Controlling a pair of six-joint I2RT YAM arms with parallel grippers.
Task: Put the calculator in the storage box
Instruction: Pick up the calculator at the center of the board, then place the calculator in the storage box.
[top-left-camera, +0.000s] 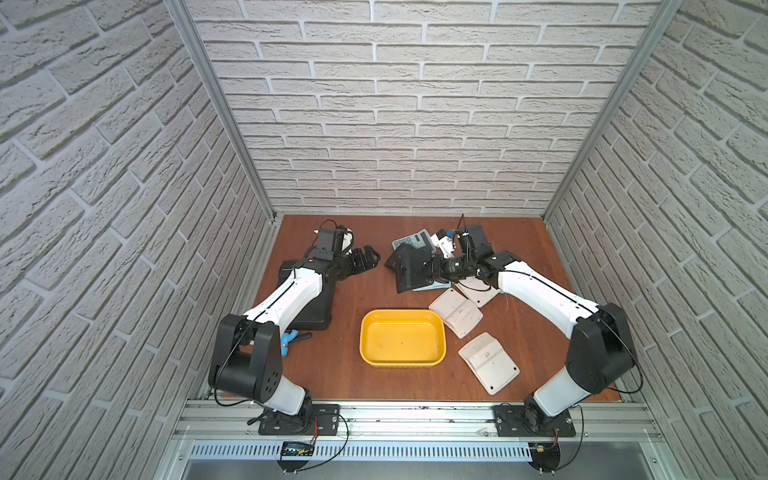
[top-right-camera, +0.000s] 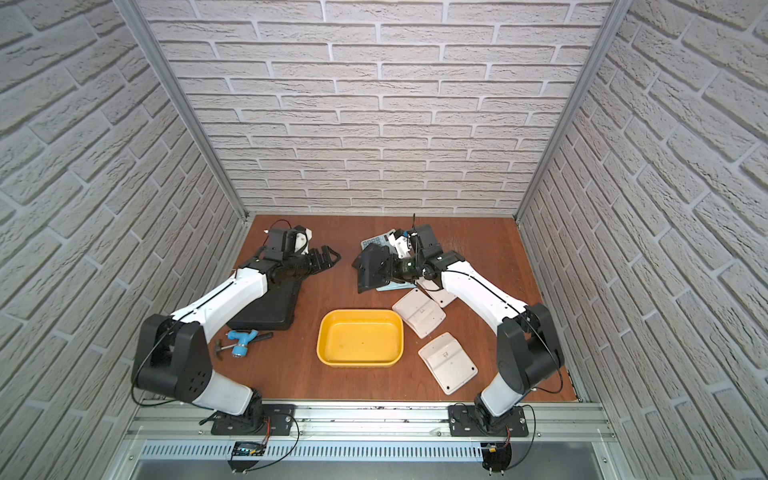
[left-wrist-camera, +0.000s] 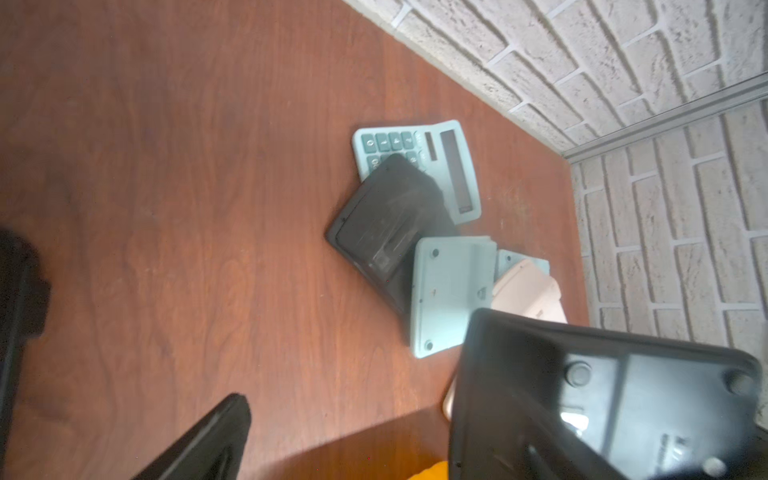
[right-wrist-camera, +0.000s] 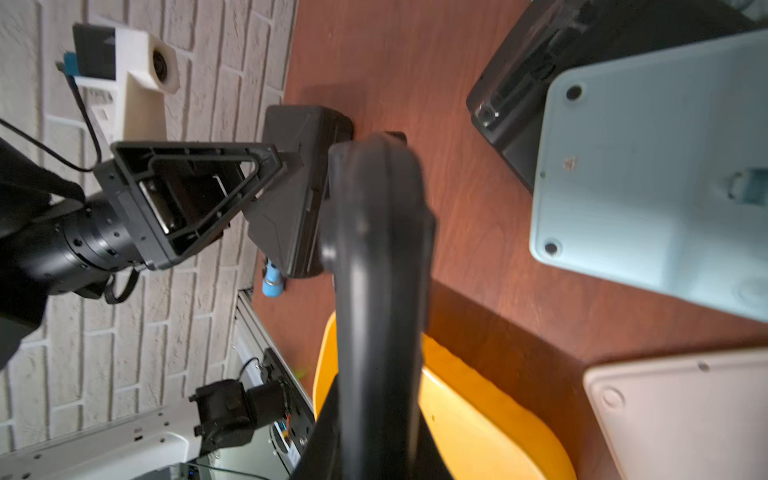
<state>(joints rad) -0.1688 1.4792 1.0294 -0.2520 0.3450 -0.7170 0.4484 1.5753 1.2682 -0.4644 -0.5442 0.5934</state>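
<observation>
My right gripper has the empty yellow tub (top-left-camera: 402, 340) below it, toward my base, and will next move back and down over it to release the black calculator (top-left-camera: 405, 268).
A black calculator (top-left-camera: 405, 268) hangs tilted on edge above the table, and my right gripper (top-left-camera: 426, 266) is shut on it. In the right wrist view that calculator (right-wrist-camera: 376, 249) runs edge-on between the jaws. The storage box (top-left-camera: 402, 337) is a shallow yellow tub at the table's middle front, with nothing in it, and its rim (right-wrist-camera: 478, 399) shows just beyond the held calculator. My left gripper (top-left-camera: 368, 259) stands open and holds nothing, a short way left of the held calculator. One of its fingers (left-wrist-camera: 208, 440) shows in the left wrist view.
A pile lies at the back right: a teal calculator (left-wrist-camera: 419, 162) face up, a black one (left-wrist-camera: 386, 232) and a teal one (left-wrist-camera: 449, 291) face down. Pale calculators (top-left-camera: 456, 311) (top-left-camera: 489, 362) lie right of the box. A black hard case (top-left-camera: 316, 307) and a blue-handled tool (top-right-camera: 243, 340) lie left.
</observation>
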